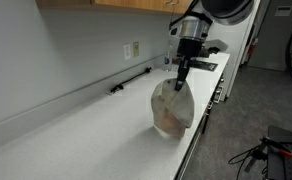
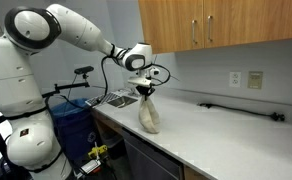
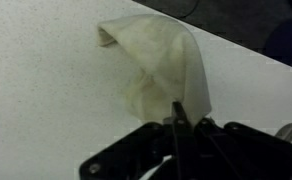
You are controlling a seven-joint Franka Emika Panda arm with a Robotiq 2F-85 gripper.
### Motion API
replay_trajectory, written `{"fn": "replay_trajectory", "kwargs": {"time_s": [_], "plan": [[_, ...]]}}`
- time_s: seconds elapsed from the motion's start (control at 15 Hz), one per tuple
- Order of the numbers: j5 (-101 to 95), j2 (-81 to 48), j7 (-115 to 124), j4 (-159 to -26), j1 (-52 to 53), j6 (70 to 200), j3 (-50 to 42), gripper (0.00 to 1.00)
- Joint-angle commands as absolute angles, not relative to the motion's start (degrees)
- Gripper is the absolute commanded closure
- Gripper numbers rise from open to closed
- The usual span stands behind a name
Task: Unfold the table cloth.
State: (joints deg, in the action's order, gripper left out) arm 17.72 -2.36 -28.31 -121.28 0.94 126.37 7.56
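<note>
My gripper carries the table cloth's top edge outward and down to bare counter toward the wall (image 2: 193, 121) next, and releases it where the table cloth spreads freely.
The table cloth (image 1: 173, 108) is cream-beige with brownish tinges and hangs as a draped sheet, its lower edge resting on the white counter (image 1: 86, 130). It shows in both exterior views (image 2: 149, 115) and in the wrist view (image 3: 166, 65). My gripper (image 1: 182, 78) is shut on the cloth's top edge and holds it up above the counter near the front edge. In an exterior view the gripper (image 2: 146, 95) pinches the cloth's upper tip. In the wrist view the closed fingers (image 3: 178, 112) clamp the fabric, which falls away below them.
A black cable (image 1: 131, 80) lies by the wall; it also shows in an exterior view (image 2: 241, 110). A wall outlet (image 1: 132, 49) sits above the counter. A sink area (image 2: 114, 99) lies at the counter's end. Wood cabinets (image 2: 221, 25) hang above. The counter's front edge (image 1: 191, 145) is close to the cloth.
</note>
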Motion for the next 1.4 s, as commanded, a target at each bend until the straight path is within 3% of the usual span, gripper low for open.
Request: {"fn": "replay_trajectory", "kwargs": {"time_s": [0.0, 0.4, 1.27, 1.33], "plan": [[25.86, -1.46, -33.18, -117.68, 0.98, 119.51, 5.84, 0.99], [31.11, -4.62, -30.66, -116.55, -0.11, 122.91, 3.06, 0.99], [18.88, -28.35, -9.52, -119.14, -4.65, 168.51, -4.3, 0.99], [15.53, -29.69, -5.0, -119.2, -3.05, 170.63, -7.0, 0.94]]}}
